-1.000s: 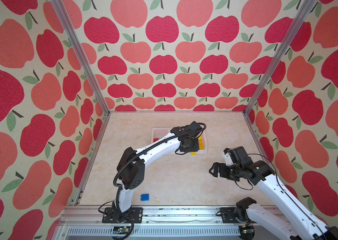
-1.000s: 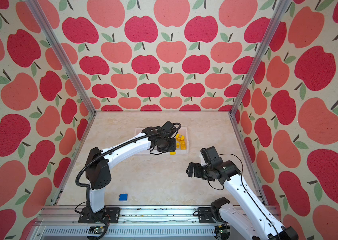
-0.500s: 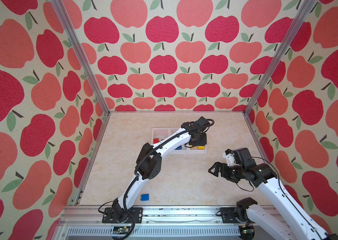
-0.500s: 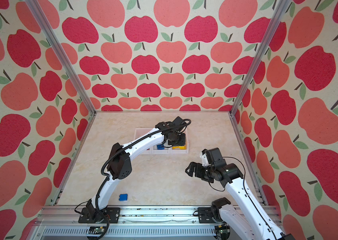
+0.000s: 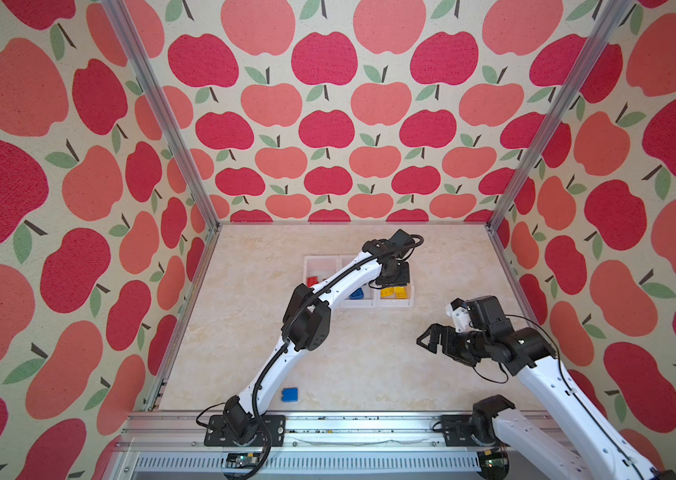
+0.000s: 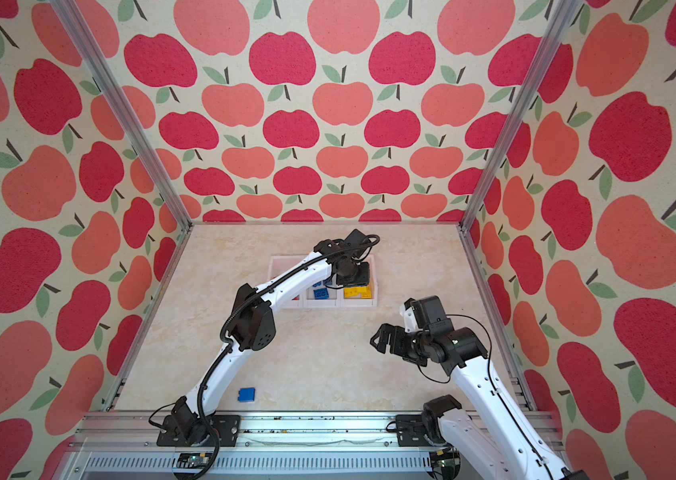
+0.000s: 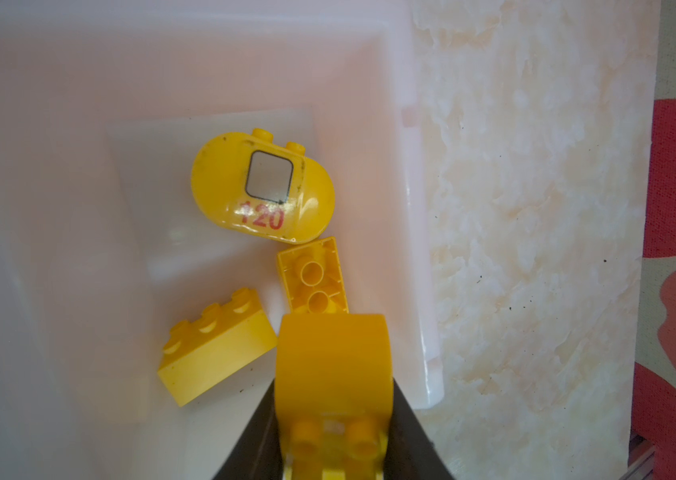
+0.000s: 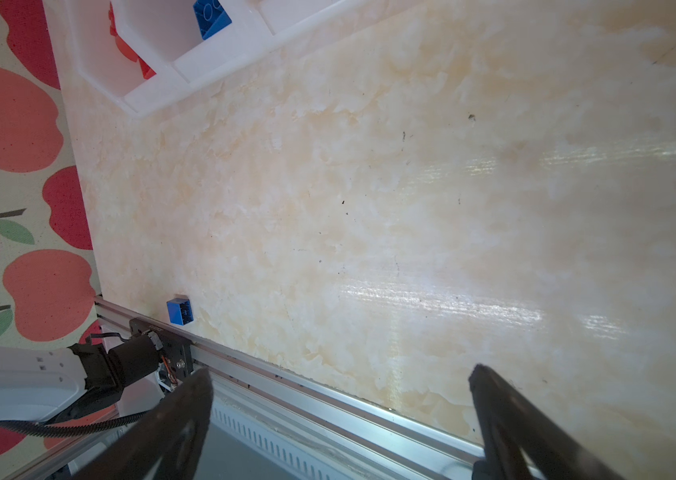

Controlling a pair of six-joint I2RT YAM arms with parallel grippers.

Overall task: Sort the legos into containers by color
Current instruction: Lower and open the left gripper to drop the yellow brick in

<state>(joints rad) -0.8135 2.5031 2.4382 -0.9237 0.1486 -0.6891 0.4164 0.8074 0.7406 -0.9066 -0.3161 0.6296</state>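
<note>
My left gripper will stay over the upturned yellow brick (image 7: 313,276) and open its fingers to let go of the rounded lego (image 7: 334,365), because the bin below has only yellow pieces in it.
The containers (image 5: 394,304) (image 6: 357,303) are three joined white bins at mid-table. My left gripper (image 5: 393,279) (image 6: 353,276) (image 7: 334,399) hangs over the right-hand bin, shut on a rounded yellow lego (image 7: 334,365). In that bin lie a yellow piece marked "120" (image 7: 262,187), a yellow brick (image 7: 215,347) and an upturned yellow brick (image 7: 313,276). Blue legos (image 5: 356,294) (image 8: 209,16) fill the middle bin and red ones (image 5: 312,280) (image 8: 128,50) the left. A loose blue lego (image 5: 289,394) (image 6: 246,394) (image 8: 179,311) sits near the front rail. My right gripper (image 5: 425,338) (image 6: 379,338) (image 8: 340,374) hovers open and empty.
The marble-look table (image 5: 369,365) is walled by apple-print panels on three sides. An aluminium rail (image 5: 348,419) (image 8: 328,399) with both arm bases runs along the front edge. The left arm's forearm (image 5: 307,320) stretches diagonally over the left and middle bins.
My left arm has stretched out and carried the yellow lego from the bins' front edge to above the right-hand bin. The right arm has barely moved.
</note>
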